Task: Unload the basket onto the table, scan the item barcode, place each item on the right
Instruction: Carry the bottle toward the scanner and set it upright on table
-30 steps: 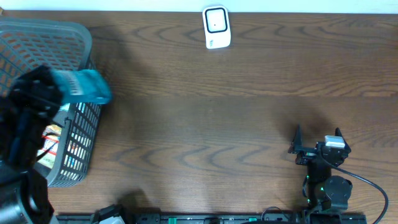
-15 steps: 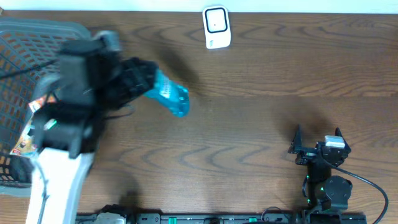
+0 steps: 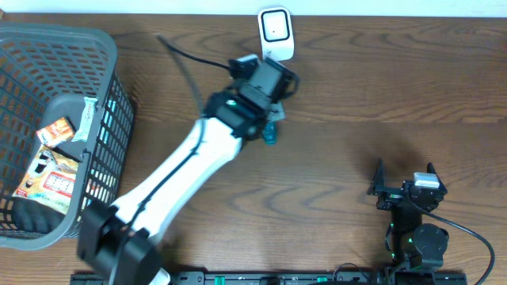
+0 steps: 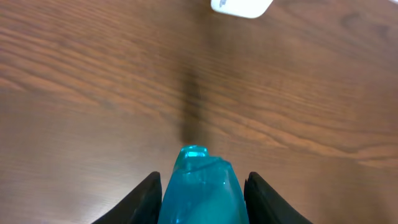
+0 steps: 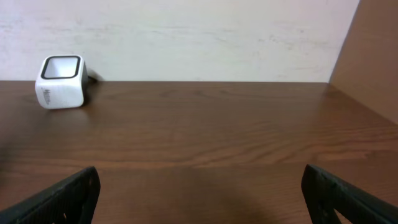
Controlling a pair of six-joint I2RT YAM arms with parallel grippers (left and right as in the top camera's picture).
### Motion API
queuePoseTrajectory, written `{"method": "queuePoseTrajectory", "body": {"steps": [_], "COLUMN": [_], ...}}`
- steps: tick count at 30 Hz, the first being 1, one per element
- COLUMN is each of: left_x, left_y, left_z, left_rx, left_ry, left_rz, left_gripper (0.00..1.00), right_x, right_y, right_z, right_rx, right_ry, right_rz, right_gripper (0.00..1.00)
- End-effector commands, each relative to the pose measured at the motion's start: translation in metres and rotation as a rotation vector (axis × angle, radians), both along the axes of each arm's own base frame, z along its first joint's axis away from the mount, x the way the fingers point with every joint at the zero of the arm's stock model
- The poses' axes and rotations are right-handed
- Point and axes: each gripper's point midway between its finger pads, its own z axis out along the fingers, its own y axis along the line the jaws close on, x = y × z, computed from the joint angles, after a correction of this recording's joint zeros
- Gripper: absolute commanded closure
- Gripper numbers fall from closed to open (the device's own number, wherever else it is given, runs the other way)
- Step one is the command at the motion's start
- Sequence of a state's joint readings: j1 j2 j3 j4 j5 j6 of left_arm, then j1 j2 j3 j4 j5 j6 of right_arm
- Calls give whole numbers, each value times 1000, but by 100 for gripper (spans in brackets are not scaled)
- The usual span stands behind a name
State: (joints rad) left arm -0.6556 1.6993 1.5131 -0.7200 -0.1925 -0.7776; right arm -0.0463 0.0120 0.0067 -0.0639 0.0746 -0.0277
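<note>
The spot on the bare tabletop short of the white scanner is clear, so my left gripper will next move down, set the teal translucent item there and release it.
My left gripper [image 3: 269,119] has reached out over the middle of the table and is shut on a teal, translucent item [image 3: 271,134]. In the left wrist view the item [image 4: 200,193] fills the gap between both black fingers [image 4: 147,200], its tip pointing toward the white scanner [image 4: 241,6] at the top edge. The scanner [image 3: 276,34] stands at the far edge of the table, just beyond the left wrist. No barcode shows on the item. My right gripper [image 3: 404,187] rests open near the front right, nothing between its fingers [image 5: 68,198]. The scanner [image 5: 60,81] lies far left of it.
A grey mesh basket [image 3: 95,39] stands at the left edge with several packaged snacks [image 3: 49,178] inside. The left arm's white link [image 3: 170,182] stretches diagonally across the table. A pale wall [image 5: 199,37] backs the table.
The left arm has swung right from over the basket to just in front of the scanner, carrying the teal item. The right arm has not moved.
</note>
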Motion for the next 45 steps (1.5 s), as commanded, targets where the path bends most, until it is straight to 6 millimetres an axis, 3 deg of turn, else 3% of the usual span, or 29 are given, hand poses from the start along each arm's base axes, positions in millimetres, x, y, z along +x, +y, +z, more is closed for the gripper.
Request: {"method": "queuePoseTrajectory", "body": {"steps": [1, 6, 13, 17, 24, 28, 30, 36, 37, 40, 44, 45], "left_x": [6, 4, 3, 2, -1, -2, -2, -15, -21, -32, -48, -55], "left_y": [-16, -28, -28, -31, -35, -34, -34, -19, -9, 19, 84, 116], "left_z": [-21, -54, -63, -63, -50, -21, 0, 86, 105, 136, 178, 192], "left_rx": [57, 47, 53, 44, 0, -18, -18, 14, 25, 45, 91, 104], "left_ry": [-23, 34, 54, 61, 56, 0, -44, -243, -288, -353, -444, -475], "left_rz": [29, 90, 103, 97, 79, 37, -8, -178, -193, -157, -14, 63], "left_gripper": [78, 78, 70, 42, 13, 1, 1, 0, 0, 0, 0, 0], "right_x": [0, 0, 0, 0, 0, 0, 0, 0, 0, 0, 0, 0], "right_y": [3, 3, 3, 3, 3, 3, 3, 3, 3, 3, 3, 3], "right_z": [0, 0, 0, 0, 0, 0, 0, 0, 0, 0, 0, 0], "right_rx": [-11, -11, -11, -11, -11, -11, -11, -11, -11, -11, -11, -11], "right_ry": [1, 1, 1, 1, 1, 1, 1, 1, 1, 1, 1, 1], "right_rz": [15, 14, 14, 14, 15, 14, 15, 14, 15, 14, 15, 14], "right_gripper": [1, 1, 1, 1, 1, 1, 1, 1, 1, 1, 1, 1]}}
